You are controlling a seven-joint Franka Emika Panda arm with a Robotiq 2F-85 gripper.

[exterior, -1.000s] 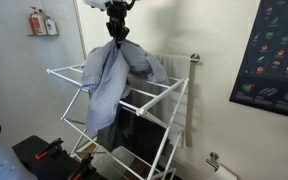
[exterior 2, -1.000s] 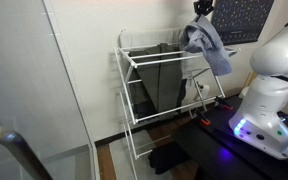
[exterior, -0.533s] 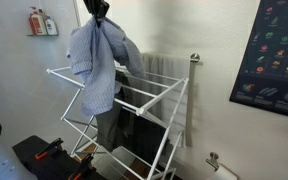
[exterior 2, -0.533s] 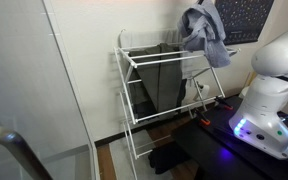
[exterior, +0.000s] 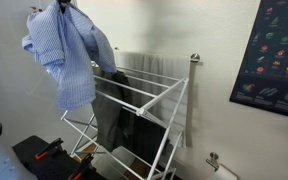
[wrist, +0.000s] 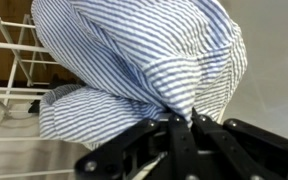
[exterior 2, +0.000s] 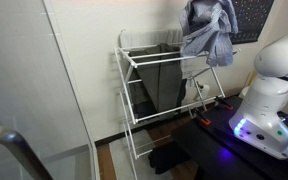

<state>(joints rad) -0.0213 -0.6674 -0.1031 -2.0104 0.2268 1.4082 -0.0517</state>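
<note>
The rack's near top bar point(exterior: 129, 103) is bare in one place, so my gripper will next move across toward the poster and then down over that bare place to let go of the shirt point(exterior: 69, 55).
A blue-and-white striped shirt point(exterior: 69, 55) hangs in the air, bunched and drooping, lifted off the white drying rack point(exterior: 144, 95). My gripper point(wrist: 181, 125) is shut on a pinch of its fabric; in the wrist view the striped cloth point(wrist: 134, 60) fills most of the frame above the black fingers point(wrist: 144, 140). In an exterior view the gripper point(exterior: 62, 4) sits at the very top edge, above and to the side of the rack. In another exterior view the shirt point(exterior 2: 206, 30) dangles above the rack's point(exterior 2: 154, 60) far end.
A dark garment point(exterior: 119, 120) still hangs inside the rack. A towel on a bar point(exterior: 169, 70), a poster point(exterior: 279, 55) and bottles on a shelf point(exterior: 41, 22) line the wall. A glass panel point(exterior 2: 44, 90) stands beside the rack, and the white robot base point(exterior 2: 269, 100) next to it.
The gripper has risen and moved sideways away from the rack, carrying the shirt clear of the rails. The shirt now hangs free instead of draping on the rack.
</note>
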